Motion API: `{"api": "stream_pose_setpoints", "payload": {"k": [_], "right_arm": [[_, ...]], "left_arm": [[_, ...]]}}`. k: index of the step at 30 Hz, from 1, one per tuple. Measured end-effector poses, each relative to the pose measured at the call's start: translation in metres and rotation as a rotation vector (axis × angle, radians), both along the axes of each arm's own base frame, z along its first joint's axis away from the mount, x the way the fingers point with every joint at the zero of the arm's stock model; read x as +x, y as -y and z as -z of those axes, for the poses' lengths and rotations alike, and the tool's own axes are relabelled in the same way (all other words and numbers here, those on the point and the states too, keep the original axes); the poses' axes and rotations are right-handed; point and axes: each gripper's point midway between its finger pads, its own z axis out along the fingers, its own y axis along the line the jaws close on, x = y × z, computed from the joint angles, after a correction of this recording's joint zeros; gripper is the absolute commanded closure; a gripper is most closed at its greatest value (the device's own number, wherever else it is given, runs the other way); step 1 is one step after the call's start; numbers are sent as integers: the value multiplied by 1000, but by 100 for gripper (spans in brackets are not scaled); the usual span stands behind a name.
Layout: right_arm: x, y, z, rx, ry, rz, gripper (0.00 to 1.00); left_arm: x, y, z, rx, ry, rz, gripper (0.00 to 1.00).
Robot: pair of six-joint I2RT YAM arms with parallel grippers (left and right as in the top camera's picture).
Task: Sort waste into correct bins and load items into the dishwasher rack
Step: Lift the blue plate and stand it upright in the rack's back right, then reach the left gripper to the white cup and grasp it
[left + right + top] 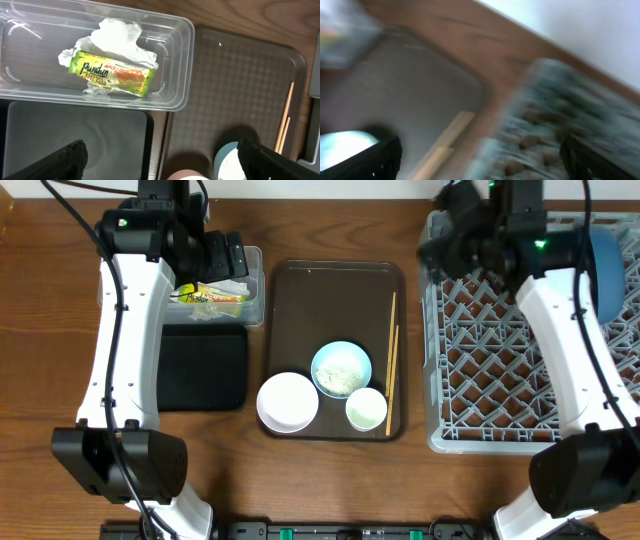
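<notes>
The robot's left gripper will come back from the tub next and go down onto the small pale cup's rim facing the white bowl.
The clear tub (pixel 255 308) holds the crumpled white napkin (pixel 119 36) and the yellow-green wrapper (pixel 111 74). The flat black tray (pixel 203 366) lies in front of it. My left gripper (pixel 159 162) is open and empty above the tub's near edge. On the brown serving tray (pixel 335 290) stand a light blue bowl with rice (pixel 341 368), a white bowl (pixel 288 401), a small pale cup (pixel 366 408) and two chopsticks (pixel 391 360). The dark blue dish (pixel 606 268) stands in the grey rack (pixel 530 340). My right gripper (pixel 480 160) is open and empty above the rack's left edge; its view is blurred.
The wooden table (pixel 30 330) shows bare to the left of the black tray and along the front edge. The serving tray sits between the bins and the rack.
</notes>
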Motion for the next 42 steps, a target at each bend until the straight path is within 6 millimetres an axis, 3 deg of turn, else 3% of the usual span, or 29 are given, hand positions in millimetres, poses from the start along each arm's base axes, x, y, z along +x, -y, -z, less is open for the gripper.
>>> {"api": "stream_pose_setpoints", "payload": {"k": [3,9,14,22,26,30,37,42], "right_arm": [[-19,-32,-1,116,-71,-87,1],[-51,-71,5,213,-205,-147,1],[-75,-85,24,225,-346,-98,17],[-125,-74,57,94,-610,86,43],[-152,-75,67,0,-691,137,47],[-167,-74,73,-95,-706,203,47],[-155,-65,75,-121,-660,310,41],[-140,-40,75,-93,-661,400,39]], "left_arm": [[0,0,0,0,0,0,2],[0,0,0,-1,-1,0,2],[0,0,0,-1,-1,0,2],[-1,0,0,-1,-3,0,2],[-1,0,0,-1,-4,0,2],[-2,0,1,-1,-8,0,2],[-33,17,11,-71,-142,42,4],[-73,50,23,-93,-297,127,8]]}}
